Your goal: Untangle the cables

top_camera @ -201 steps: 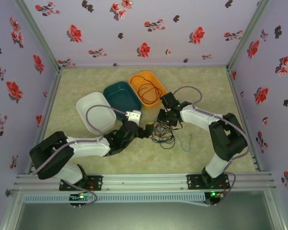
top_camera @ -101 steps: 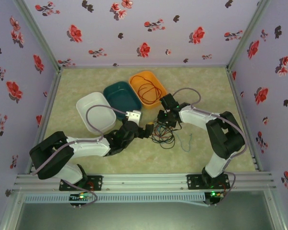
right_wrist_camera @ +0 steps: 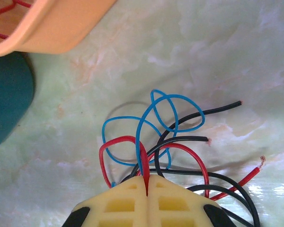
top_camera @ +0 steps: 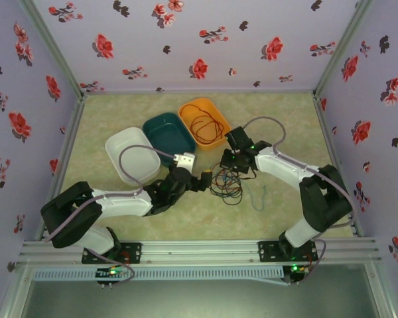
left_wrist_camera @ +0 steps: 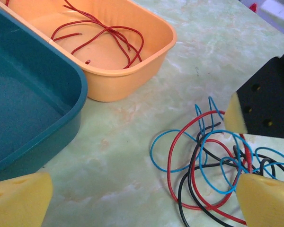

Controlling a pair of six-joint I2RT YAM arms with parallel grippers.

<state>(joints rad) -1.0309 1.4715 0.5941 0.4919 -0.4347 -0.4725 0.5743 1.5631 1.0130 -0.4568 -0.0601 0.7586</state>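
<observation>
My right gripper rises above the tangle (top_camera: 228, 187) (right_wrist_camera: 160, 141) next, pulls the red cable up and releases it there. The crossed blue and black wires lie below the gripper.
The cables (top_camera: 225, 187) lie as a small tangle of red, blue and black wires on the table's middle, between the two grippers. My right gripper (right_wrist_camera: 146, 179) is shut on a red cable (right_wrist_camera: 114, 141) of the tangle, its yellow fingers pressed together over the wire. In the top view the right gripper (top_camera: 229, 167) sits at the tangle's far edge. My left gripper (top_camera: 202, 180) stands open at the tangle's left side; the cables (left_wrist_camera: 213, 165) lie between its fingertips (left_wrist_camera: 19, 201), nearer the right one, untouched. A separate red cable (left_wrist_camera: 104, 38) lies in the orange bin.
Three bins stand behind the tangle: orange bin (top_camera: 215, 111), teal bin (top_camera: 168, 134), white bin (top_camera: 132, 156). A loose blue wire (top_camera: 255, 197) lies right of the tangle. The right gripper's black body (left_wrist_camera: 270, 94) shows in the left wrist view. Flowered walls enclose the table.
My right gripper has closed onto the red cable, and the right arm's elbow has swung a little to the right. The left arm has stayed still and open.
</observation>
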